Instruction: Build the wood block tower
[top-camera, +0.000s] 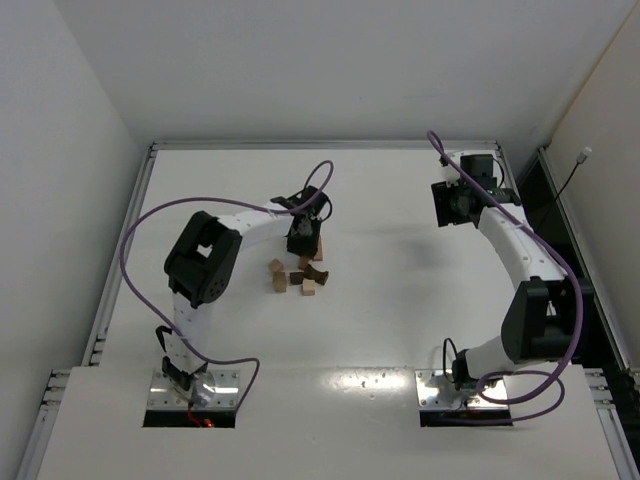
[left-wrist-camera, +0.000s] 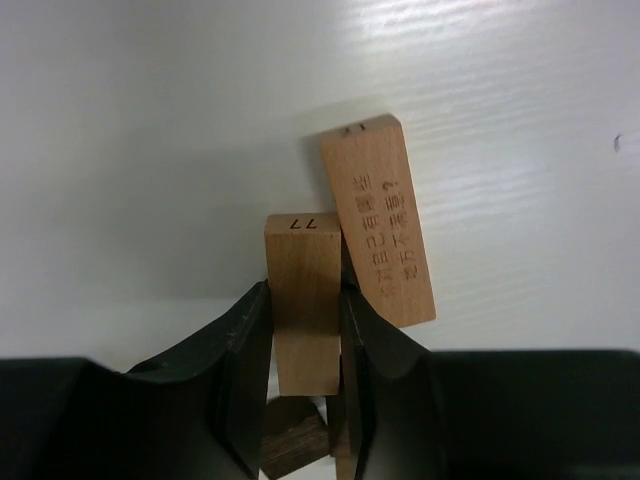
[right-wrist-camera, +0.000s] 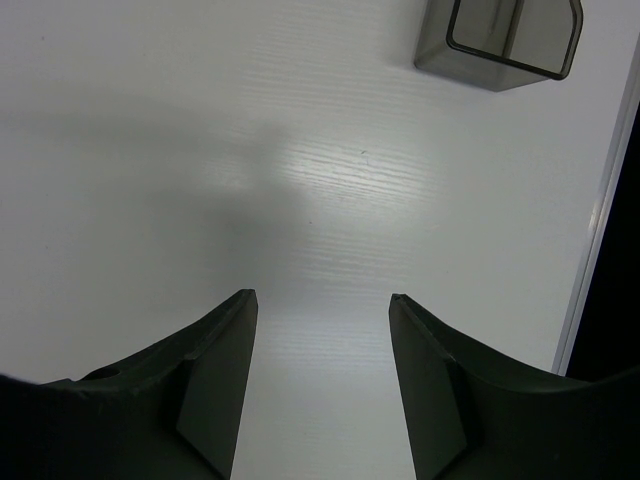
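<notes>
A dark brown block crowds the near side of the longer block, so I should gently move my left gripper outward along the longer tan block (left-wrist-camera: 380, 225), onto the tabletop beside it, and let go.
My left gripper (left-wrist-camera: 303, 290) is shut on a light tan wood block (left-wrist-camera: 303, 260) marked 77, held lying flat between the jaws. Just behind and to its right lies a longer tan block (left-wrist-camera: 380, 225) with engraved characters. A dark brown block (left-wrist-camera: 295, 435) shows below the held one. From above, the left gripper (top-camera: 303, 240) hangs over the far end of a loose cluster of small wood blocks (top-camera: 296, 277). Any wood block tower beneath it is hidden. My right gripper (right-wrist-camera: 321, 295) stands open over bare table, far right (top-camera: 447, 205).
A translucent grey plastic container (right-wrist-camera: 500, 40) lies on the table ahead of the right gripper. The table's right edge (right-wrist-camera: 600, 230) runs close beside it. Purple cables loop over both arms.
</notes>
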